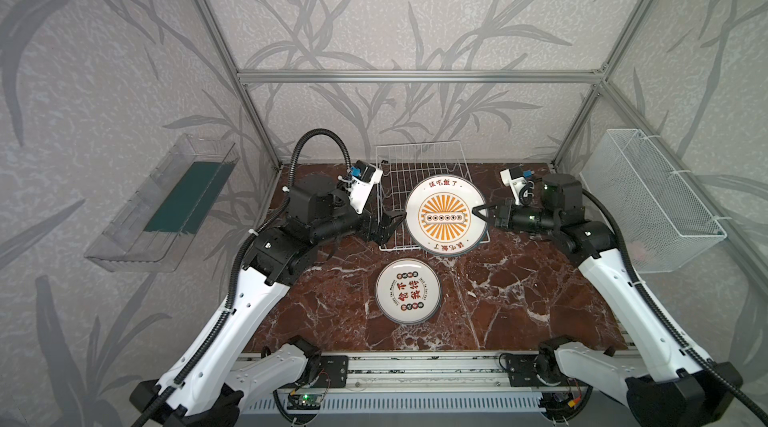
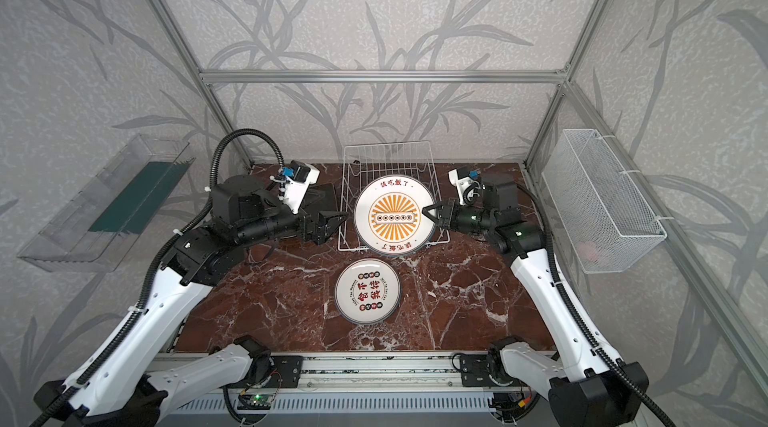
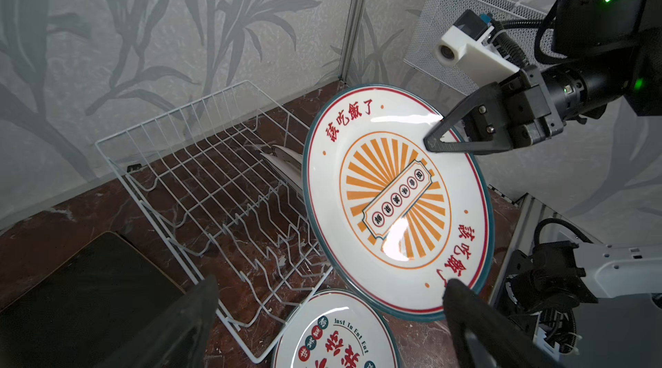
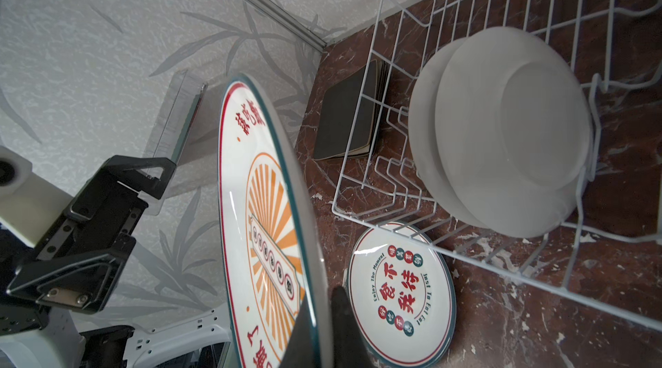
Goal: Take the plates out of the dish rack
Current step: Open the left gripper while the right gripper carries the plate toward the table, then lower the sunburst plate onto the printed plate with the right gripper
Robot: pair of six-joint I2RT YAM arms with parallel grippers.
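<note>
The right gripper lowers the sunburst plate back onto the second printed plate (image 1: 408, 291) (image 4: 401, 284) next, which lies flat below and back from the gripper. It then releases the sunburst plate's rim.
My right gripper (image 1: 478, 213) (image 4: 322, 312) is shut on the right rim of a round white plate with an orange sunburst centre (image 1: 444, 215) (image 2: 392, 215) (image 3: 394, 198). It holds that plate tilted over the front of the white wire dish rack (image 1: 395, 171) (image 3: 200, 176). My left gripper (image 1: 392, 223) (image 3: 331, 298) stands open at the plate's left rim, holding nothing. A second printed white plate (image 1: 408, 291) (image 4: 401, 284) lies flat on the table in front of the rack. Two white plates (image 4: 501, 126) stand in the rack, backs showing.
Something flat and black lies on the marble table left of the rack, under my left arm. A clear plastic tray (image 1: 166, 204) hangs on the left wall. A white mesh basket (image 1: 648, 200) hangs on the right wall.
</note>
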